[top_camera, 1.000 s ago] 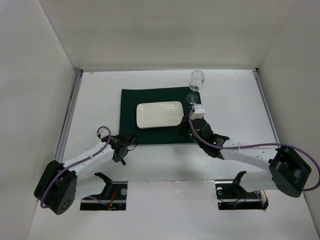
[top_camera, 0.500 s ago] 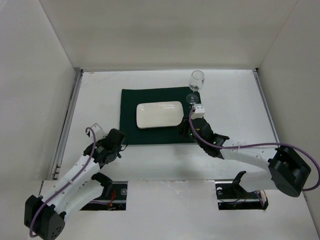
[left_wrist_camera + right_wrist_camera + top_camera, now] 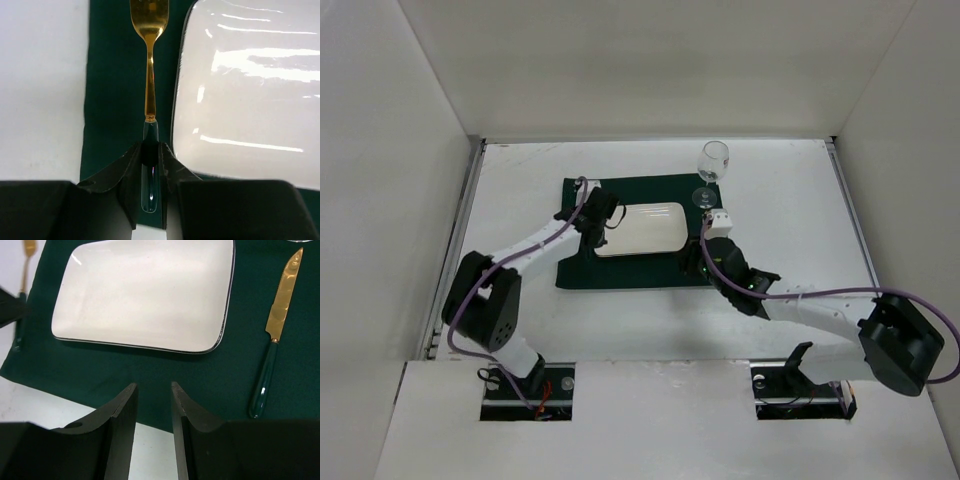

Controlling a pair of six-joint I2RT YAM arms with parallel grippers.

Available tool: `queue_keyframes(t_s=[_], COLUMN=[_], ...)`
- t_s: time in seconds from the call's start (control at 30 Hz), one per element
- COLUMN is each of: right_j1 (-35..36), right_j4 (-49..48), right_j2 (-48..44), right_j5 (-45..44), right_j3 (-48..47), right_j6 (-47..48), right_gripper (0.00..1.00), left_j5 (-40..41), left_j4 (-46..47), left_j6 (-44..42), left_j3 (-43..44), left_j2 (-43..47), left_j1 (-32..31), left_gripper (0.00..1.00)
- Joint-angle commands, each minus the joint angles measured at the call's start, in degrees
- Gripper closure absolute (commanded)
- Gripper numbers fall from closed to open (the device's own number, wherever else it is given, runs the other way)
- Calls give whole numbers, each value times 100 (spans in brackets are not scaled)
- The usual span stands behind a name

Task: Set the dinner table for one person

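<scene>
My left gripper needs to move down to the piece of mat beside the plate next and let go of the fork's handle. The fork (image 3: 150, 75) points along that piece of mat but is above it.
My left gripper (image 3: 150, 150) is shut on the dark green handle of a gold fork (image 3: 150, 75). The fork points along the strip of dark green mat (image 3: 115, 100) left of the white rectangular plate (image 3: 250, 100). In the top view this gripper (image 3: 595, 225) is at the plate's (image 3: 645, 228) left end. My right gripper (image 3: 152, 390) is open and empty over the mat's near edge, and in the top view it (image 3: 690, 265) is near the plate's right corner. A gold knife (image 3: 277, 330) with a green handle lies right of the plate (image 3: 145, 295). The white dinner table (image 3: 800, 200) carries everything.
A wine glass (image 3: 713, 165) stands at the mat's (image 3: 575, 265) far right corner. Metal side rails (image 3: 460, 230) run along the table's edges, with white walls behind and beside them. The fork (image 3: 22, 295) also shows at the left edge of the right wrist view.
My left arm has swung from the near left of the table, off the mat's near left corner, up onto the mat at the plate's left end. My right arm has barely moved.
</scene>
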State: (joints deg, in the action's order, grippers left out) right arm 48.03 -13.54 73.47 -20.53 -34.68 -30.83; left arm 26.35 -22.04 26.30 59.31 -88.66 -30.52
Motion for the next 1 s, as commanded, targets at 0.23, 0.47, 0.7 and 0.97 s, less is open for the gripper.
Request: queue_keyframes(t_s=[0.23, 0.47, 0.7, 0.97], right_j1=[-114, -149, -211, -246], right_j4=[-263, -246, -254, -237], right_j2=[-193, -44, -44, -96], right_j5=[-30, -38, -12, 14], right_j3=[31, -13, 5, 31], right_j6=[-99, -116, -125, -160], right_gripper=[61, 61, 61, 61], left_j5=[-235, -42, 537, 625], left_j4=[95, -2, -291, -248], left_j6=[-890, -873, -837, -794], left_j3=[204, 11, 107, 20], left_j2=[-468, -695, -1118, -1075], left_j1=[262, 271, 86, 43], left_gripper=[93, 92, 90, 75])
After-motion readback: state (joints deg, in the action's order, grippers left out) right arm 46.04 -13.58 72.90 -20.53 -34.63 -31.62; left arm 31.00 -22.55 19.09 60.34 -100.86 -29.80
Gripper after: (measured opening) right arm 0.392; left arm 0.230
